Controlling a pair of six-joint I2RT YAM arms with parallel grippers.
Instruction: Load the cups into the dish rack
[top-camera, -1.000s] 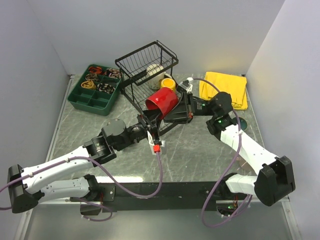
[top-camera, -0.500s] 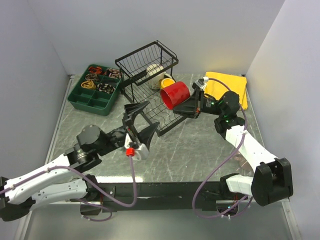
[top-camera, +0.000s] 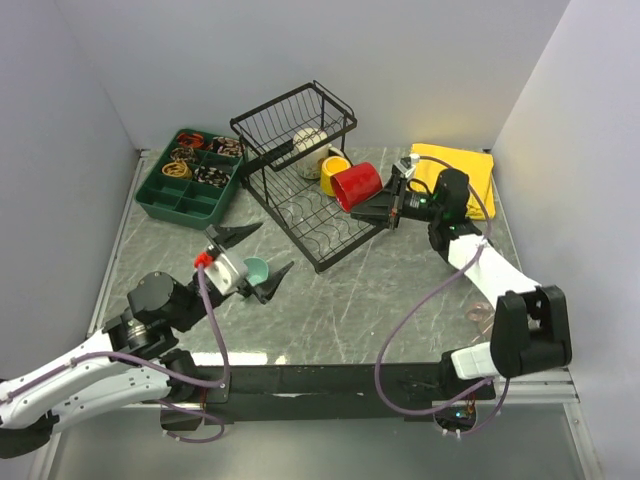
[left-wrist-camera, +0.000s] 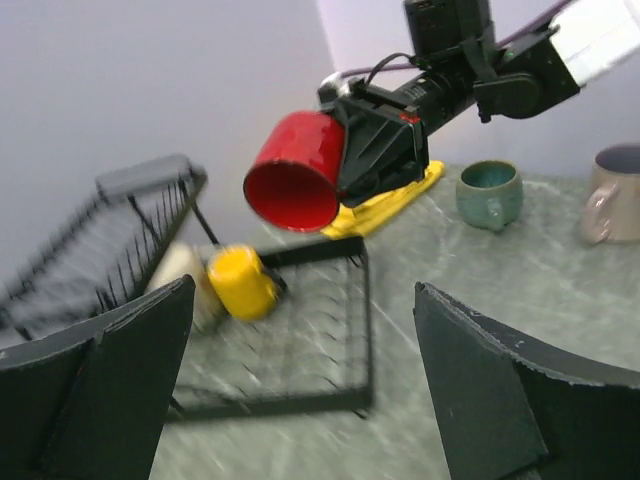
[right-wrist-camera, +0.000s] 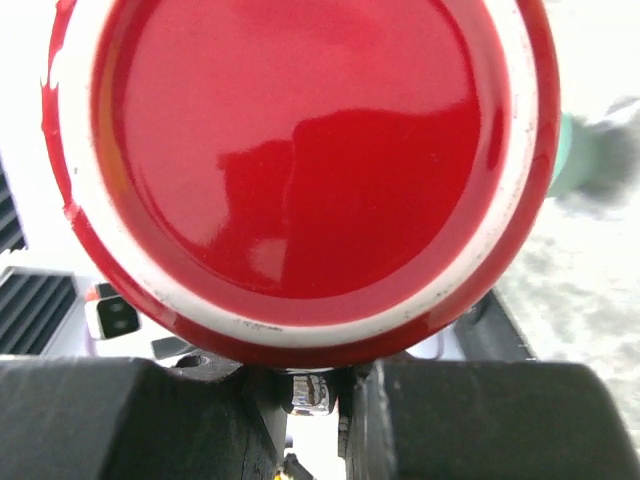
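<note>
My right gripper should move down to the bare rack wires beside the yellow cup, tip the red cup (top-camera: 357, 186) so its opening faces down, and release it, because that spot is empty.
My right gripper (top-camera: 378, 203) is shut on the handle of the red cup (top-camera: 357, 186), which hangs tilted above the right edge of the dish rack (top-camera: 310, 215). In the right wrist view the red cup's base (right-wrist-camera: 300, 150) fills the frame above my gripper (right-wrist-camera: 318, 385). A yellow cup (top-camera: 334, 168) and a cream cup (top-camera: 310, 142) lie in the rack. My left gripper (top-camera: 255, 253) stands open and empty near the table's front left, well short of the rack. Its wrist view shows the gripper (left-wrist-camera: 303, 290), the red cup (left-wrist-camera: 297, 180), the yellow cup (left-wrist-camera: 240, 282), a teal cup (left-wrist-camera: 490, 192) and a grey-beige mug (left-wrist-camera: 610, 195) on the table.
A green compartment tray (top-camera: 190, 190) with small items sits at the back left. A yellow cloth (top-camera: 450, 175) lies at the back right behind the right arm. A grey-beige mug (top-camera: 480, 315) rests by the right arm's base. White walls close in three sides.
My left gripper opened, let go of the red cup and drew back toward the front left. My right gripper moved the red cup down and to the right, over the rack's edge.
</note>
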